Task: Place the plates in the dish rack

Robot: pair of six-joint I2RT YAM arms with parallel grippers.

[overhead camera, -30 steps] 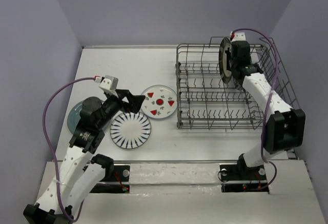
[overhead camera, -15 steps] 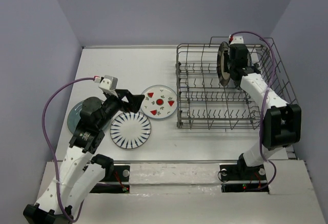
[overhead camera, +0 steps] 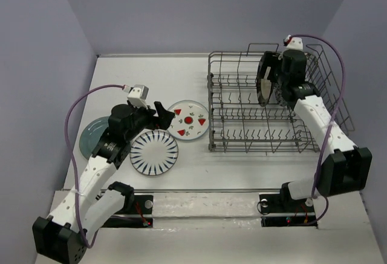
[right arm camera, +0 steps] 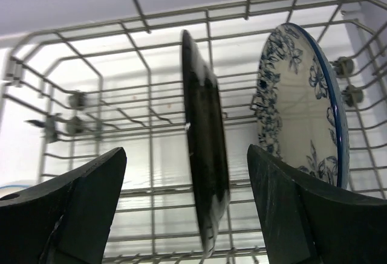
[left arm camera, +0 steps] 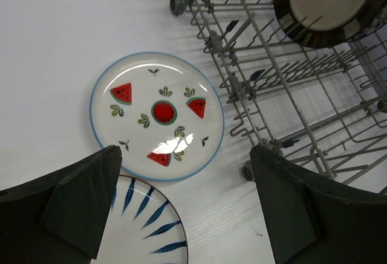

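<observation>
The bare table leaves room for one finger at the red-triangle plate's rim farthest from the rack (left arm camera: 92, 122) below, so my left gripper needs to go down next with its open fingers on both sides of that rim.
The brown-rimmed plate (overhead camera: 264, 83) stands on edge between tines at the far end of the dish rack (overhead camera: 210, 104). My right gripper (overhead camera: 271, 86) is open astride it. In the right wrist view the plate (right arm camera: 205, 155) is edge-on between the jaws of that gripper (right arm camera: 187, 211), touching neither, and an ornate floral plate (right arm camera: 302, 107) stands beside it. My left gripper (overhead camera: 164, 114) hangs open above the table. Below it lie the red-triangle plate (left arm camera: 157, 116) and the blue-striped plate (left arm camera: 145, 231). The teal plate (overhead camera: 89, 136) lies partly under the left arm.
The rack's wire walls (right arm camera: 151, 83) are near the right gripper only at the back and right. Rack wheels and its left wall (left arm camera: 242, 89) stand close to the right of the red-triangle plate. Purple walls enclose the table (overhead camera: 145, 77).
The right gripper has opened and let go of the brown-rimmed plate, which stays upright in the rack; its wrist drew back to the right. The left arm shifted right, toward the red-triangle plate.
</observation>
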